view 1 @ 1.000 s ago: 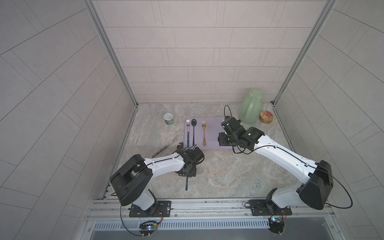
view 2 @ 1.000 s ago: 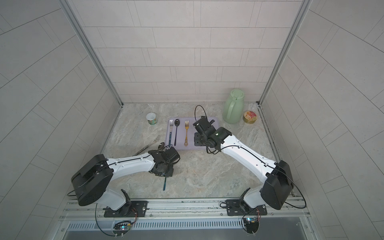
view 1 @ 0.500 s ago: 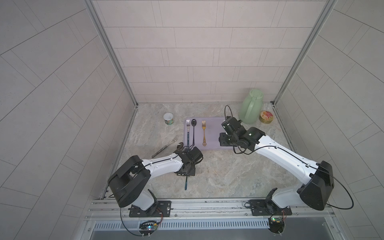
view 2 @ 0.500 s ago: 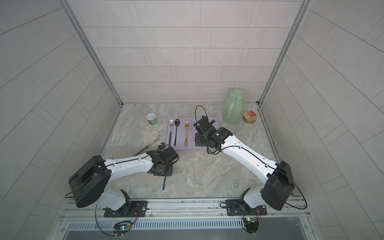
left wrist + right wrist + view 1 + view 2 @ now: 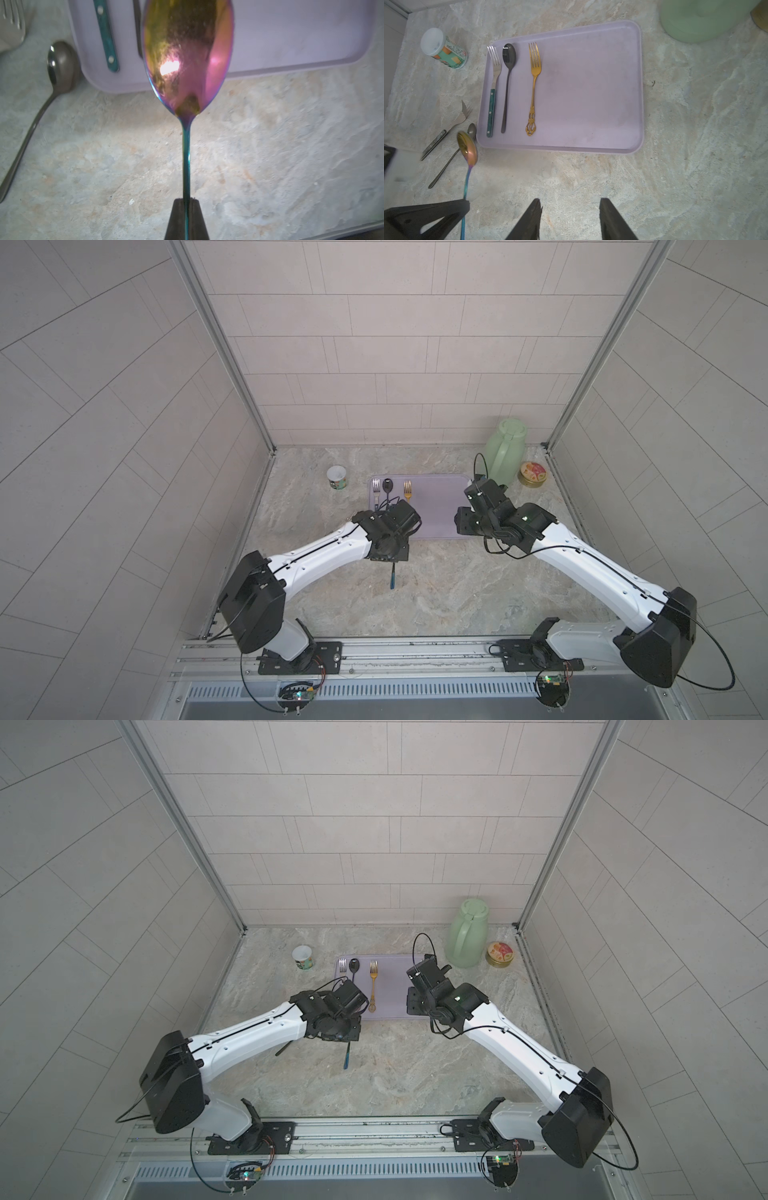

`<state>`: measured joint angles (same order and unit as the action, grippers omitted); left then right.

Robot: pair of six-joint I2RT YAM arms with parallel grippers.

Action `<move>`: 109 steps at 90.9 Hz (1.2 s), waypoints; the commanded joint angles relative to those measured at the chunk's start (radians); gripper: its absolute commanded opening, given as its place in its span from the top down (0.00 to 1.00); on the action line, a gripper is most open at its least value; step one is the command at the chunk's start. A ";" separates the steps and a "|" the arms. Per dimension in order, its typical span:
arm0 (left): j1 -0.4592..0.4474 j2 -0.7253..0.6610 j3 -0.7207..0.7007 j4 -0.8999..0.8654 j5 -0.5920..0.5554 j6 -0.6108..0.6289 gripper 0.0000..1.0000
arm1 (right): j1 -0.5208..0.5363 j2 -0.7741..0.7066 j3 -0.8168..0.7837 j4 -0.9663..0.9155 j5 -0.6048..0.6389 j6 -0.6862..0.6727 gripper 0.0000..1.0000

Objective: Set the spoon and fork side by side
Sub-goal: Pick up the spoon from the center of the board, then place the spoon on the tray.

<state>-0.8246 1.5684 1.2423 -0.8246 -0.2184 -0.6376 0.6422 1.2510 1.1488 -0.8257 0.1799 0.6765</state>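
My left gripper is inward of the empty tray bottom (image 5: pixel 385 989) beside the gold fork, opposite the black spoon. It needs to move outward next, then go down there and release.
My left gripper (image 5: pixel 186 201) is shut on the thin blue-green handle of an iridescent spoon (image 5: pixel 187 58). It holds the spoon above the counter just in front of the lilac tray's (image 5: pixel 591 93) near left corner, with the bowl toward the tray. In both top views only the handle end (image 5: pixel 392 576) (image 5: pixel 346 1056) shows below the wrist. A gold fork (image 5: pixel 534 83) lies lengthwise on the tray, beside a black spoon (image 5: pixel 508 62) and a green-handled fork (image 5: pixel 494 83). My right gripper (image 5: pixel 570 202) is open and empty over the counter in front of the tray.
A grey spoon (image 5: pixel 446 160) and a steel fork (image 5: pixel 452 126) lie on the counter left of the tray. A small printed cup (image 5: pixel 337 478) stands further back, with a green jug (image 5: pixel 505 452) and a round tin (image 5: pixel 533 474) at the back right.
My left gripper has closed fully on the iridescent spoon's handle and carried it up and toward the tray. The right arm has moved a little to the right.
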 commanded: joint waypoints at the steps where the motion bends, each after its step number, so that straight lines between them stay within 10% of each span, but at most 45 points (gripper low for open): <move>1: 0.010 0.103 0.136 -0.099 -0.037 0.022 0.97 | -0.027 -0.035 -0.030 -0.012 0.009 -0.006 0.50; 68: 0.163 0.826 1.010 -0.214 0.009 0.030 0.97 | -0.166 -0.114 -0.152 0.024 0.006 -0.062 0.50; 109: 0.186 0.943 1.066 -0.186 0.024 0.057 0.97 | -0.185 -0.098 -0.150 0.043 -0.040 -0.074 0.50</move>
<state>-0.6361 2.4901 2.2734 -1.0103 -0.2146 -0.6003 0.4641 1.1557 1.0019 -0.7986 0.1562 0.6132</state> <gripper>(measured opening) 0.057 0.500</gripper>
